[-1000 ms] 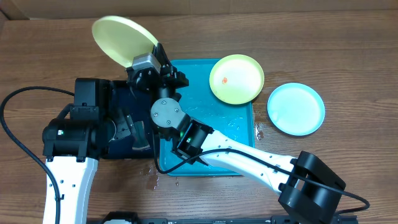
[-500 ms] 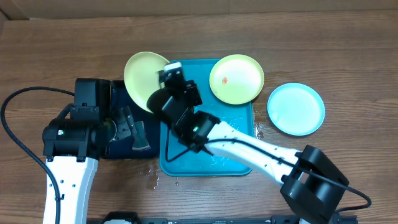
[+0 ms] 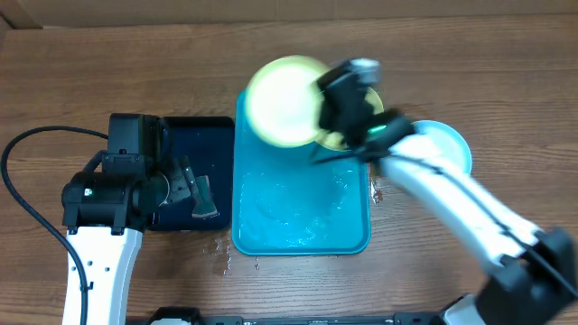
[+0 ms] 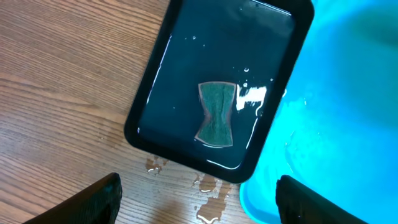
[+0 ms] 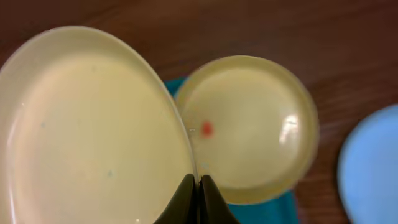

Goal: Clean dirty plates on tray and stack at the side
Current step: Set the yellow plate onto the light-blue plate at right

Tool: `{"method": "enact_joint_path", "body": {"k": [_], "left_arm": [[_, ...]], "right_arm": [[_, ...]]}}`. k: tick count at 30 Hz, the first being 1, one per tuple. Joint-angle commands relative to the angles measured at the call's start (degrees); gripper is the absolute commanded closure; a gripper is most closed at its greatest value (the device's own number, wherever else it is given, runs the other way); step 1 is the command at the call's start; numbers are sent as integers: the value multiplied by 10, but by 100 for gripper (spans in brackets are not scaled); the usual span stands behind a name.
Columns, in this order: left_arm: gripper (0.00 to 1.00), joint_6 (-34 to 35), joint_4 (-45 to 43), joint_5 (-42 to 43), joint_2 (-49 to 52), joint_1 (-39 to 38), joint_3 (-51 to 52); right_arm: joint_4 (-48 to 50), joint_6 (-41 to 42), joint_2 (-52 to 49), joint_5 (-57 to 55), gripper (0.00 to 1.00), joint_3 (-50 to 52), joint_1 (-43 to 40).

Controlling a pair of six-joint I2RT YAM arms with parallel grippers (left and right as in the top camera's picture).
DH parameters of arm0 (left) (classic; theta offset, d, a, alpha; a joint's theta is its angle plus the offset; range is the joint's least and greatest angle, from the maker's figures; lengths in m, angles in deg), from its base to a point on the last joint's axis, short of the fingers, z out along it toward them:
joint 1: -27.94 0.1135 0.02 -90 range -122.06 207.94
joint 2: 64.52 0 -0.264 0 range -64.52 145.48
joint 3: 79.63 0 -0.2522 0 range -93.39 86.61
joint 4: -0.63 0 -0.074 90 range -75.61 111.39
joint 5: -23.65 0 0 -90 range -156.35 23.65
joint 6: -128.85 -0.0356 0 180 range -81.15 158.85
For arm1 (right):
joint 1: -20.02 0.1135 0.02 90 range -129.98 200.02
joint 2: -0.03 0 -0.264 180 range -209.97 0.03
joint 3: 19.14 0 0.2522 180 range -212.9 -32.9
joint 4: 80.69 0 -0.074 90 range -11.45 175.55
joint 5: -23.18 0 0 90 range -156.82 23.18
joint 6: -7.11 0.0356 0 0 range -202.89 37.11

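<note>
The right gripper carries the held plate across next and lowers over the light blue plate (image 3: 452, 144) (image 5: 374, 165), to its right in the overhead view, to stack the held plate.
My right gripper (image 5: 199, 188) is shut on the rim of a pale yellow-green plate (image 5: 93, 130), held tilted in the air. From overhead this plate (image 3: 284, 101) hangs over the far end of the turquoise tray (image 3: 302, 217), with the right gripper (image 3: 322, 106) at its right rim. Beneath it a second yellow-green plate (image 5: 249, 124) with a red smear lies on the tray's far right corner. The light blue plate (image 3: 452, 144) lies on the table right of the tray. My left gripper (image 4: 199, 202) is open and holds nothing, over the black tray.
A black tray (image 3: 194, 135) left of the turquoise one holds water and a green sponge (image 4: 216, 113). Small puddles (image 4: 208, 211) lie on the wood near both trays' front corners. The turquoise tray is wet inside.
My right arm has swung the held plate from beyond the black tray's far side rightward, over the turquoise tray's far end. The left arm has not moved.
</note>
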Motion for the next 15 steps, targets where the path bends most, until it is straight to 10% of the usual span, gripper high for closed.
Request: {"method": "enact_joint_path", "body": {"k": [1, 15], "left_arm": [[20, 8, -2, 7, 3, 0, 0], [20, 8, -13, 7, 3, 0, 0]], "right_arm": [[-57, 25, 26, 96, 96, -6, -110], [-185, 23, -9, 106, 96, 95, -384]]}}
